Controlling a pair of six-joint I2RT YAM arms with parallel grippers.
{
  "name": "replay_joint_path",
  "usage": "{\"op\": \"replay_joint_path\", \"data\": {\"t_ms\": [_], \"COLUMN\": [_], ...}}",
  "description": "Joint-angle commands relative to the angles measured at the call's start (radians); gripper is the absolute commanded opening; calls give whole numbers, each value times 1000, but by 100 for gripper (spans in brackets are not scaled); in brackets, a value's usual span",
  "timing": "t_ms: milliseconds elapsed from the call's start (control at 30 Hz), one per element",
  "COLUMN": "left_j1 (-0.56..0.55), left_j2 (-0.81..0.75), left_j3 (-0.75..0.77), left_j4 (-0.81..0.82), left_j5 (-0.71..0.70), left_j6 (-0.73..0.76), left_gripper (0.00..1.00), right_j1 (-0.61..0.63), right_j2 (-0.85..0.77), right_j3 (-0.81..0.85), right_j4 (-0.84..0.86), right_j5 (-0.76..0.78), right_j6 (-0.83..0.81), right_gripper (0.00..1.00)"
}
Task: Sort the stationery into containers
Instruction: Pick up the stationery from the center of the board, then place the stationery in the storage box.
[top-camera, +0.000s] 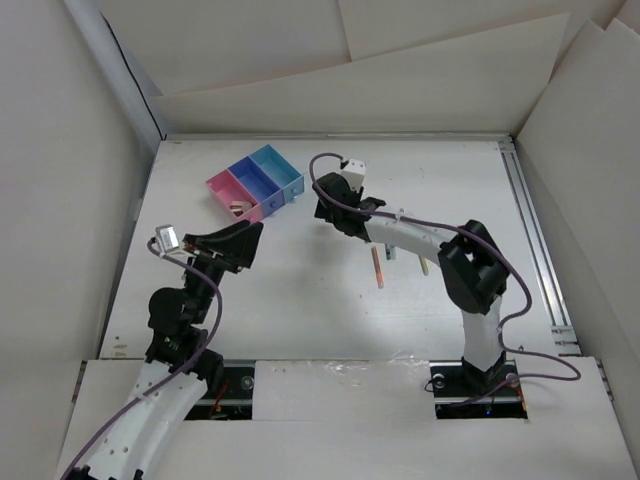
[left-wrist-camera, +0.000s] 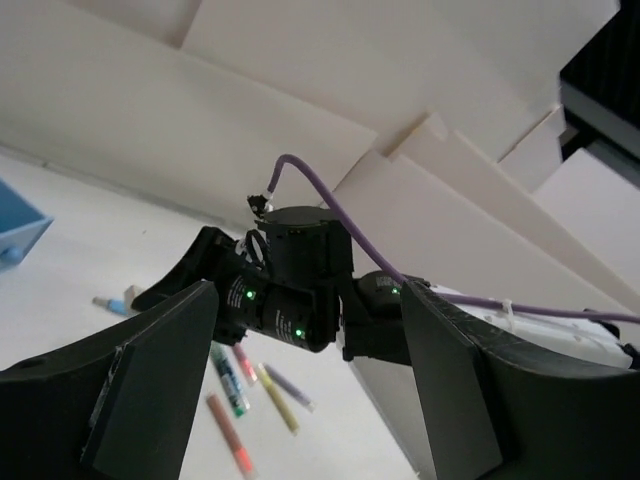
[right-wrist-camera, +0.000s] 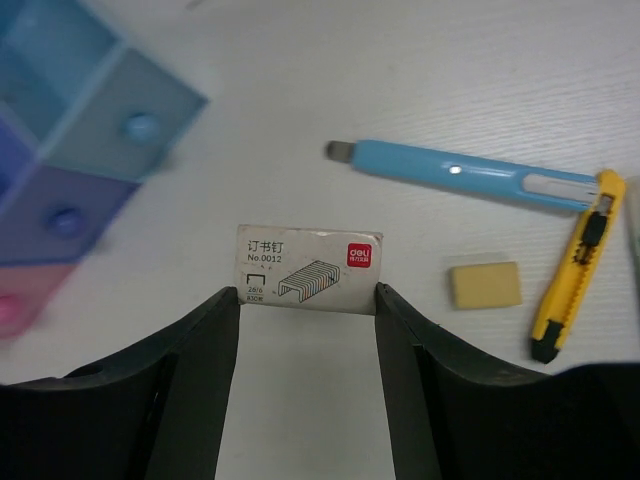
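Observation:
The right gripper swings left in the top view next, past the blue bins over the pink (top-camera: 232, 196) one, where small things lie, before it releases the staple box (right-wrist-camera: 310, 268).
My right gripper (top-camera: 323, 210) (right-wrist-camera: 308, 300) is shut on a small white staple box (right-wrist-camera: 310, 268), held above the table beside the containers. The joined bins, pink (top-camera: 232, 196), dark blue (top-camera: 255, 181) and light blue (top-camera: 279, 167), stand at the back left; they show blurred at the left of the right wrist view (right-wrist-camera: 105, 110). Below the box lie a blue cutter (right-wrist-camera: 460, 172), a yellow cutter (right-wrist-camera: 575, 265) and a yellow eraser (right-wrist-camera: 484, 285). My left gripper (top-camera: 250, 240) (left-wrist-camera: 305, 390) is open and empty, raised in front of the bins.
Several marker sticks lie under the right arm: an orange-pink one (top-camera: 378, 268) (left-wrist-camera: 230, 435), a green one (left-wrist-camera: 228, 375), a yellow one (left-wrist-camera: 278, 398). Something small lies in the pink bin (top-camera: 238, 208). White walls ring the table; a rail (top-camera: 535, 240) runs along its right edge.

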Motion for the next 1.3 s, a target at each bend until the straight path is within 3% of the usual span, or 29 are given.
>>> {"op": "replay_joint_path", "data": {"t_ms": [0,300,467,933,1133,1267], "left_j1": [4,4,4,4,4,4], "left_j2": [-71,-167,-167,-173,-164,-155], "left_j3": [73,139,142,145,144,142], "left_j4": [25,-80,-94,-153,-151,-147], "left_j5": [-23,-74,-74,-74,-74,-74], "left_j6": [-19,-8,-8,15,15,15], "left_gripper": [71,74,74,74,74,74], "right_j1": [59,92,92,92,92,92], "right_j2": [-120,59,192,441,481,481], "right_j3": [39,329,525,792,802,802], "right_j4": [88,203,217,254,263,272], "right_j5": [-111,-517,-583,-648,-637,-637], "right_j6": [-37,-37,-8,141,191,191], "right_gripper": [44,43,43,43,56,73]}}
